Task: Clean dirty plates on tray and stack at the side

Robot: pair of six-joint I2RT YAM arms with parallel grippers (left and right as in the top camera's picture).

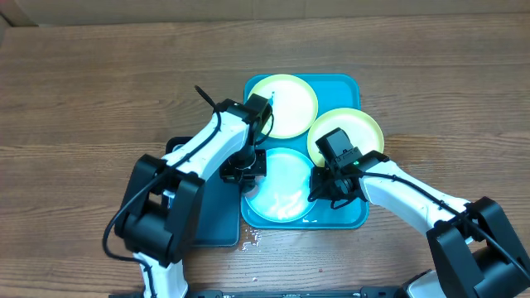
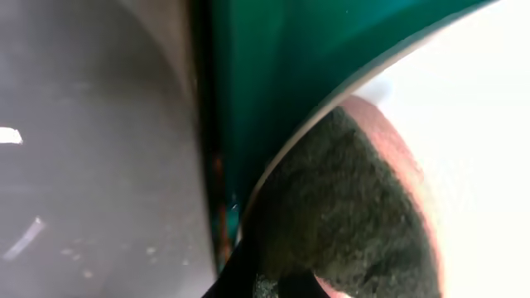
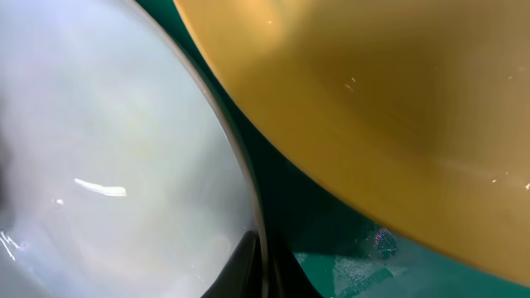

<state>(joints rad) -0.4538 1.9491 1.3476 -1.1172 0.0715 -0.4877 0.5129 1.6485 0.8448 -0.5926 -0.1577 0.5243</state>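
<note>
The dark tray has part of its bottom open for the sponge. Next, my left gripper lifts, moves left in the overhead view over it, lowers and releases the sponge.
Three plates lie on the turquoise tray: a yellow-green plate at the back, a second yellow-green one at the right, and a light blue plate in front. My left gripper is shut on a dark green sponge, which is pressed onto the blue plate's left rim. My right gripper is shut on the blue plate's right rim, one finger on each side. The right-hand yellow-green plate overhangs just above it.
A smaller dark tray lies against the turquoise tray's left side, under my left arm. Water drops spot the wooden table at the tray's front left corner. Wet tray floor shows beside the right gripper.
</note>
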